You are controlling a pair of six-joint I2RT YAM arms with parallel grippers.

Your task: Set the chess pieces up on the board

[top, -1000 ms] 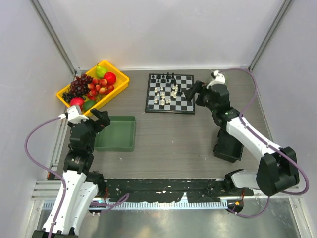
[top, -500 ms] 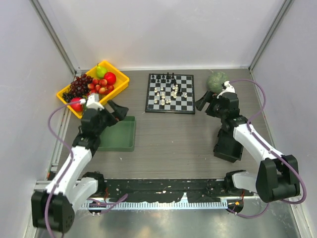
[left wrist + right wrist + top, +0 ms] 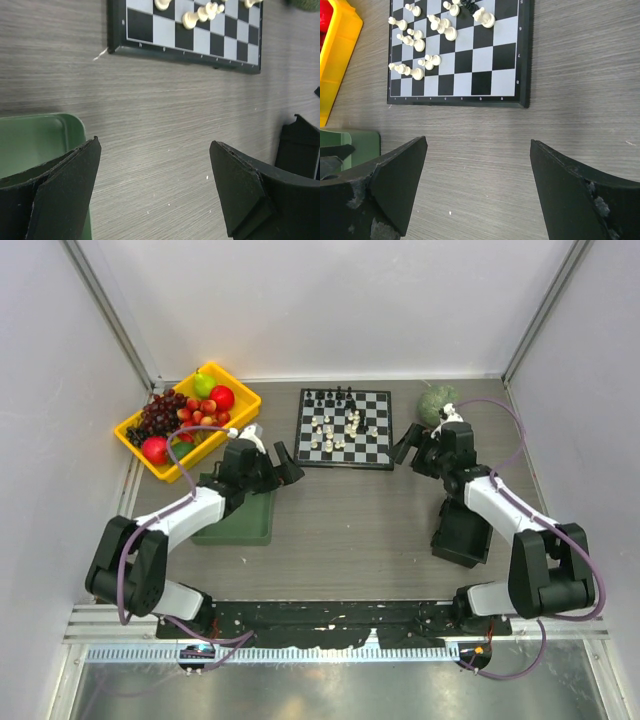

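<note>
My left gripper is open and will next move outward and go down with its fingers on both sides of the board's edge facing the yellow bin to close there. That edge is clear of pieces.
The board (image 3: 343,428) lies at the middle back of the table. Black chess pieces (image 3: 330,397) stand along its far row, and cream-white ones (image 3: 335,430) are scattered across its middle, standing upright. My left gripper (image 3: 285,465) hovers open over bare table, just off the board's near-left corner. The left wrist view shows that gripper (image 3: 153,145) empty, with the board (image 3: 200,42) ahead. My right gripper (image 3: 405,447) is open beside the board's right edge. In the right wrist view this gripper (image 3: 478,142) holds nothing, and white pieces (image 3: 415,45) show on the board (image 3: 485,65).
A yellow bin (image 3: 245,400) of fruit stands at the back left. A green tray (image 3: 235,515) lies under my left forearm. A green lumpy thing (image 3: 437,403) sits behind my right wrist. A black bin (image 3: 460,530) stands on the table at the right.
My left arm has swung right, from beside the green tray to the board's near-left corner. My right gripper has drawn back from the board's right edge, uncovering the green lumpy thing.
</note>
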